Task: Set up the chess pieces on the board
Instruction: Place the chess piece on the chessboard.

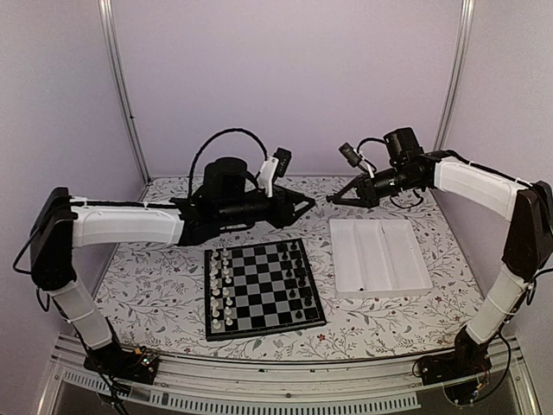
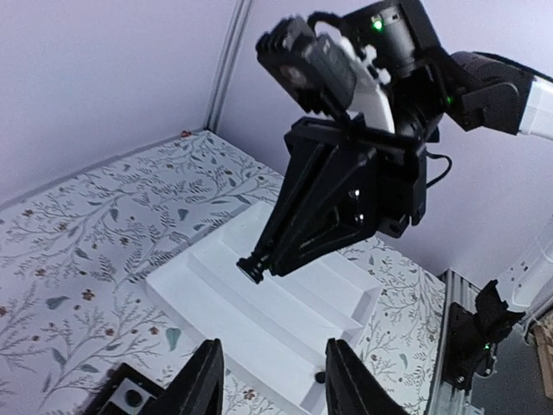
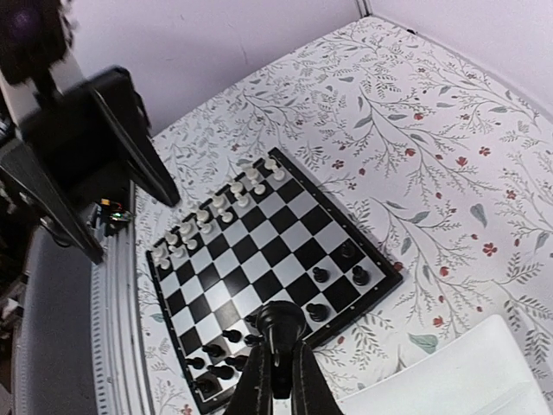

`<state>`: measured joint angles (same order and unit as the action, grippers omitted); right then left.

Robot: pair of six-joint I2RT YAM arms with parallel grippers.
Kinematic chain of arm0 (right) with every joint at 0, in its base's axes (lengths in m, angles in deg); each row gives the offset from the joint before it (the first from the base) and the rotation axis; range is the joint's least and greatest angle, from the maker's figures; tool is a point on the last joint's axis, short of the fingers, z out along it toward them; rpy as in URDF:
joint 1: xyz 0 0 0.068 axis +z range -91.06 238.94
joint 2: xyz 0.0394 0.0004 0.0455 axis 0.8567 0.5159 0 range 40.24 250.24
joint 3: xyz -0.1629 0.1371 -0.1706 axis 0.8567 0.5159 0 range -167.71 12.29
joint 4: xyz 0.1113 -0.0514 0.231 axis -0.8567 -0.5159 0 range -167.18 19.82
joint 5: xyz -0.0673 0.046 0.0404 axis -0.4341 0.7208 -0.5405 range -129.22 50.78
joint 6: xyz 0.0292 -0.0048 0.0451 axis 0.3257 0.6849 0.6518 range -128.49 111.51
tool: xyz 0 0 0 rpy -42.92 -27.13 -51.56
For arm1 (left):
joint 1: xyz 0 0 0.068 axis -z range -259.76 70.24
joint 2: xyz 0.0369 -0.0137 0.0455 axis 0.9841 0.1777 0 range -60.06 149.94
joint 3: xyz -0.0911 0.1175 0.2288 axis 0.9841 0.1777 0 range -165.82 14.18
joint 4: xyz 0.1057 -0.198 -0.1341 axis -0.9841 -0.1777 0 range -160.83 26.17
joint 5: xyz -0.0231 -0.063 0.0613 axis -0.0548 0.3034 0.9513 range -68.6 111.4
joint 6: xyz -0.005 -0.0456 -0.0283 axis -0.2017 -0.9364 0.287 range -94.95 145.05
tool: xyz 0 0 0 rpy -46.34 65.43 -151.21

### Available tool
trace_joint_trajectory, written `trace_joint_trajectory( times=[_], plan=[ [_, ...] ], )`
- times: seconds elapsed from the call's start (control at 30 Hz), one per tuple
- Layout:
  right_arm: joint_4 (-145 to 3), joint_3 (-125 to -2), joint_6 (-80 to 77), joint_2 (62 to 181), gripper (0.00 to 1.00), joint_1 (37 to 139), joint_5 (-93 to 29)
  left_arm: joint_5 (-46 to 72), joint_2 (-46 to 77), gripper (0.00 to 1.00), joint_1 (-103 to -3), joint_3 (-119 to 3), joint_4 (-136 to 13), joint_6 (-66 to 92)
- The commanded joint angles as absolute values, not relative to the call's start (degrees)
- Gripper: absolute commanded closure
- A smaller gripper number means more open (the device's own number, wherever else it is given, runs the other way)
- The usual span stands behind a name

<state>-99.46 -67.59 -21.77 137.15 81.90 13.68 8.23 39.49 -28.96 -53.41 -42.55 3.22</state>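
Note:
My right gripper comes down over the empty square beside the tray-side edge row's far corner piece next and releases the piece, since that square is empty.
The board (image 1: 259, 290) lies in the middle of the table, with white chessmen (image 1: 220, 290) down its left columns and several black chess pieces (image 1: 298, 281) on its right side. My right gripper (image 1: 333, 200) hangs in the air behind the board and is shut on a black chess piece (image 3: 278, 322); the left wrist view shows that piece's base (image 2: 252, 268). The board (image 3: 259, 251) lies below it. One more small black piece (image 2: 320, 377) lies in a tray corner. My left gripper (image 1: 308, 207) is open and empty above the board's far edge, facing the right gripper.
A white ridged tray (image 1: 380, 255) lies to the right of the board, also seen in the left wrist view (image 2: 242, 303) and the right wrist view (image 3: 467, 372). Purple walls and corner poles close in the floral tabletop.

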Motion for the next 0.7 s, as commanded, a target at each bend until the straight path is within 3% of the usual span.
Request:
trace_joint_trajectory(
  times=[0.0, 0.37, 0.67],
  plan=[
    [-106.6, -72.6, -34.8, 138.7, 1.00, 87.5, -5.8, 23.2, 30.1, 0.57, -30.2, -52.3, -57.1, 14.9],
    [-114.1, -82.8, -43.7, 151.3, 1.00, 96.6, -22.1, 42.2, 17.7, 0.43, -32.5, -43.1, -63.7, 11.2],
    [-119.1, -89.4, -45.4, 161.5, 1.00, 99.6, -25.2, 44.8, 14.1, 0.40, -34.3, -38.4, -63.7, 9.2]
  ],
)
